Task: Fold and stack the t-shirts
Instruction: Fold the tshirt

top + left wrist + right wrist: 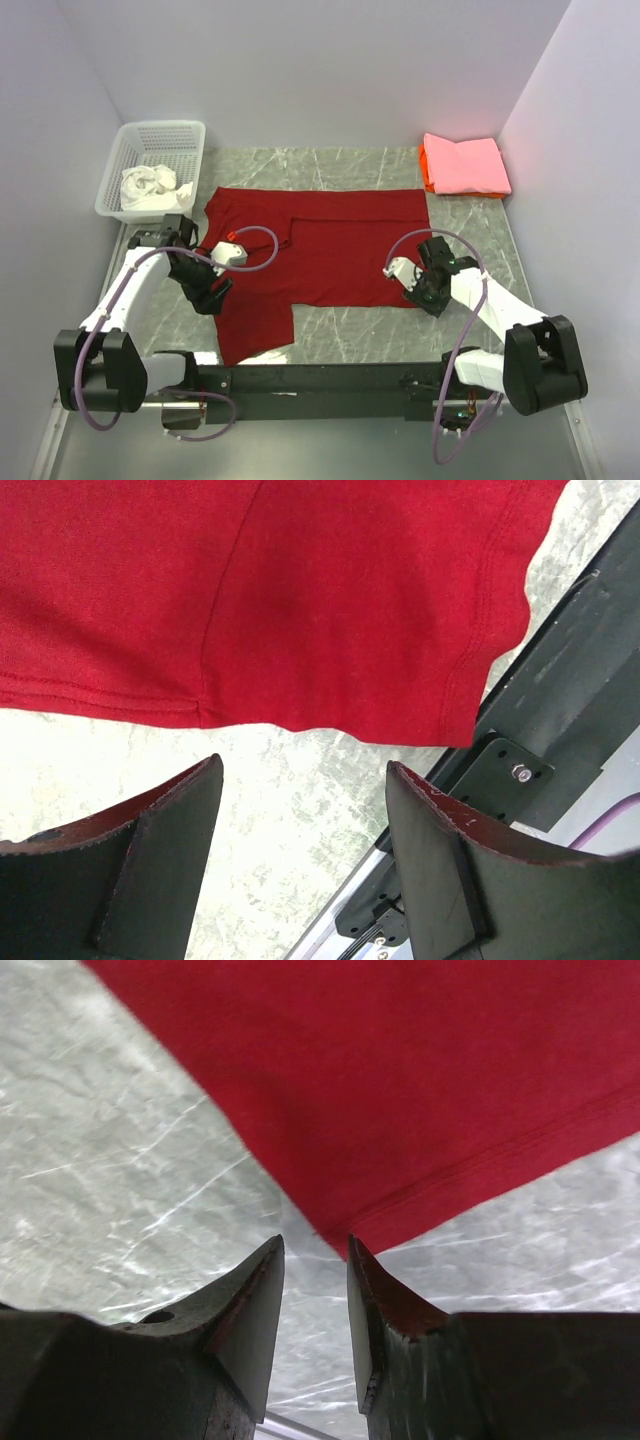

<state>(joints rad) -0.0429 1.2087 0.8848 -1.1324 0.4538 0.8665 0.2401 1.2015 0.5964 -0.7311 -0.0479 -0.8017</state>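
Observation:
The left gripper goes down and back toward the bar next, onto the sleeve's side edge (221,334) (325,728) between seam and hem, since the sleeve still sticks out unfolded.
A deep red t-shirt (330,245) lies spread flat on the marble table, one sleeve (250,325) reaching toward the near edge. My left gripper (207,295) hovers at that sleeve's left side. In the left wrist view it (305,770) is open and empty, with the sleeve hem (300,610) just beyond its tips. My right gripper (432,298) is at the shirt's near right corner. Its jaws (315,1245) stand narrowly apart with nothing between them, and the corner of the cloth (350,1235) lies just past the fingertips. Folded pink (465,165) and orange (425,172) t-shirts are stacked at the back right.
A white lattice basket (165,140) at the back left holds a crumpled white t-shirt (148,187). The black mounting rail (320,380) runs along the near edge, also seen as the rail (570,700) right of the left fingers. Walls close in the sides and back.

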